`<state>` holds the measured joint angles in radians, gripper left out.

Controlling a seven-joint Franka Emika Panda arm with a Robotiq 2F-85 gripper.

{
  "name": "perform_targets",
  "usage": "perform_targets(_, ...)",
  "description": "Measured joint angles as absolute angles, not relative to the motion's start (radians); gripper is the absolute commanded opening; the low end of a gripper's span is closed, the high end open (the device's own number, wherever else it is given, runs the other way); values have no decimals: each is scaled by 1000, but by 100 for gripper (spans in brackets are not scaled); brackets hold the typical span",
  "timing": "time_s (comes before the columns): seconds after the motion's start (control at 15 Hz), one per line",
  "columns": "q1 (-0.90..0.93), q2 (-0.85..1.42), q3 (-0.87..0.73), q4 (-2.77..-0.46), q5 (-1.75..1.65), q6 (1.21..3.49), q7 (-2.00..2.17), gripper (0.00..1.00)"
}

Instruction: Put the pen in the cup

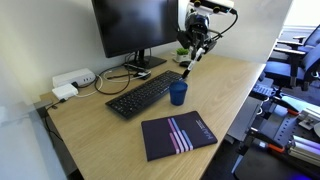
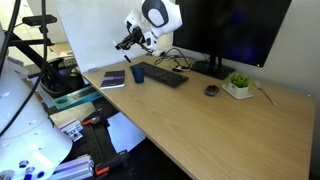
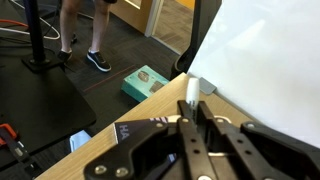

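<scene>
My gripper is still holding the pen with its tip above the cup's rim, so next I will lower my gripper toward the dark blue cup's opening (image 1: pixel 178 85) below it and let go of the pen inside.
My gripper (image 1: pixel 195 54) hangs in the air above the desk and is shut on the pen (image 1: pixel 187 67), a thin whitish stick that slants down from the fingers. The pen's lower tip is a little above and behind the dark blue cup (image 1: pixel 178 94), which stands upright beside the keyboard's end. In an exterior view the gripper (image 2: pixel 130 40) holds the pen above the cup (image 2: pixel 138 73). In the wrist view the fingers (image 3: pixel 189 112) clamp the pen (image 3: pixel 191 89), which points away from the camera; the cup is hidden there.
A black keyboard (image 1: pixel 146 94) lies next to the cup, a monitor (image 1: pixel 133 25) stands behind it. A dark notebook (image 1: pixel 178 134) lies near the front edge. A small potted plant (image 2: pixel 239 85) and a mouse (image 2: pixel 211 90) sit farther along the desk.
</scene>
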<state>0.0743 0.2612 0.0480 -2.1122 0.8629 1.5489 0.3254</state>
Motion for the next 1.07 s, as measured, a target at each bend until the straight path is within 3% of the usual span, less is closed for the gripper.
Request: perform_targets(1.07,81,342,47,-2112,859,1625,256,3)
